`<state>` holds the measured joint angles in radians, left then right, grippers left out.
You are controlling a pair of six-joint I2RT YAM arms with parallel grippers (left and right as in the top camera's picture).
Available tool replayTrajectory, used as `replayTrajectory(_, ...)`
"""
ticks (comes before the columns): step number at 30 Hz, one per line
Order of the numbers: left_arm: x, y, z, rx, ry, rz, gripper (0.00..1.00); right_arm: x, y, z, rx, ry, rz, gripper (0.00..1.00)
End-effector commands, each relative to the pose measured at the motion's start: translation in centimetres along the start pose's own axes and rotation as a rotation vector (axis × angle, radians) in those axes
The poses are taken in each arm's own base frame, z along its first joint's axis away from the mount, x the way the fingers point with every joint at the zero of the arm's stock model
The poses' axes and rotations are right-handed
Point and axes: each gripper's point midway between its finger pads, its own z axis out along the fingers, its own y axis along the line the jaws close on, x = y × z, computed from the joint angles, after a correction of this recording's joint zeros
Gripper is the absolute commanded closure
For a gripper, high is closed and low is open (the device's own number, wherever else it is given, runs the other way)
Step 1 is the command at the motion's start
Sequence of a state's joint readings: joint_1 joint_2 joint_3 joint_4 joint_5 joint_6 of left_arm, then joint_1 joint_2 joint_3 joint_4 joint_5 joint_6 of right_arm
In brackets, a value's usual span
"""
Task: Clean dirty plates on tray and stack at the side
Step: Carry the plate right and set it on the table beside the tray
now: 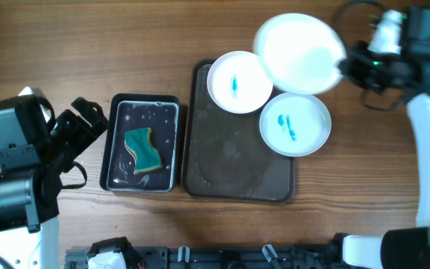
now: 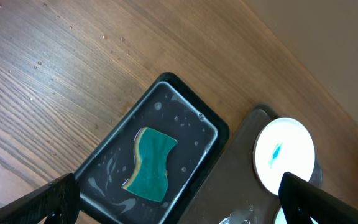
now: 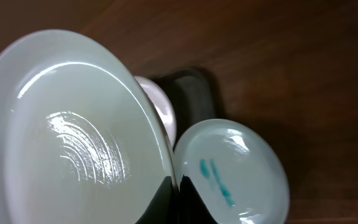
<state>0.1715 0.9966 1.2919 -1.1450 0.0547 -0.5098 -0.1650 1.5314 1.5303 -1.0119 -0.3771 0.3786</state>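
The clean plate's rim goes down and back with my right gripper next, to be released on the bare wood beside the tray. That open spot lies below and back from the gripper.
My right gripper (image 1: 343, 66) is shut on the rim of a clean white plate (image 1: 298, 52), held above the table's far right; the plate fills the left half of the right wrist view (image 3: 67, 130), with the jaws (image 3: 174, 190) pinching its edge. Two white plates with blue smears sit on the dark tray (image 1: 234, 175): one at its far edge (image 1: 239, 82), one at its right edge (image 1: 295, 123), the latter also in the right wrist view (image 3: 232, 171). A green sponge (image 1: 144, 148) lies in a black water pan (image 1: 114, 146). My left gripper (image 2: 179, 199) is open and empty above the pan.
The black pan with the sponge (image 2: 151, 165) sits left of the tray on the wooden table. The far smeared plate shows in the left wrist view (image 2: 284, 155). Bare wood lies beyond and to the right of the tray.
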Motion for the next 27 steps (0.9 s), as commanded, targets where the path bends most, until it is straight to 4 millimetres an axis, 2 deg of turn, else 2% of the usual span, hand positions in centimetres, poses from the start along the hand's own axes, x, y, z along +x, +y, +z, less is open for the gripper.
replayTrajectory(1,-0.2,-0.4,-0.3,0.02,-0.004,0.005,0.0,1.2,-7.8,0.3,0.077,0.033,0.21,0.96)
replayTrajectory(4,-0.2,-0.4,-0.3,0.02,-0.004,0.005,0.0,3.5,-16.1,1.4,0.188,0.022,0.424,0.96)
replayTrajectory(7,-0.2,-0.4,-0.3,0.02,-0.004,0.005,0.0,4.4,-21.5,1.9,0.238,-0.047,0.521,0.96)
replayTrajectory(9,-0.2,-0.4,-0.3,0.02,-0.004,0.005,0.0,4.4,-23.5,1.7,0.249,-0.092,0.55,0.96)
replayTrajectory(11,-0.2,-0.4,-0.3,0.02,-0.004,0.005,0.0,3.8,-24.3,1.2,0.256,-0.123,0.546,0.96)
replayTrajectory(14,-0.2,-0.4,-0.3,0.02,-0.004,0.005,0.0,4.3,-27.1,0.7,0.453,-0.141,0.523,0.96)
replayTrajectory(20,-0.2,-0.4,-0.3,0.02,-0.004,0.005,0.0,7.1,-27.4,4.3,0.554,-0.061,0.527,0.96)
replayTrajectory(25,-0.2,-0.4,-0.3,0.02,-0.004,0.005,0.0,9.0,-26.5,6.8,0.602,0.038,0.456,0.96)
replayTrajectory(27,-0.2,-0.4,-0.3,0.02,-0.004,0.005,0.0,9.3,-25.3,7.4,0.592,0.063,0.418,0.93)
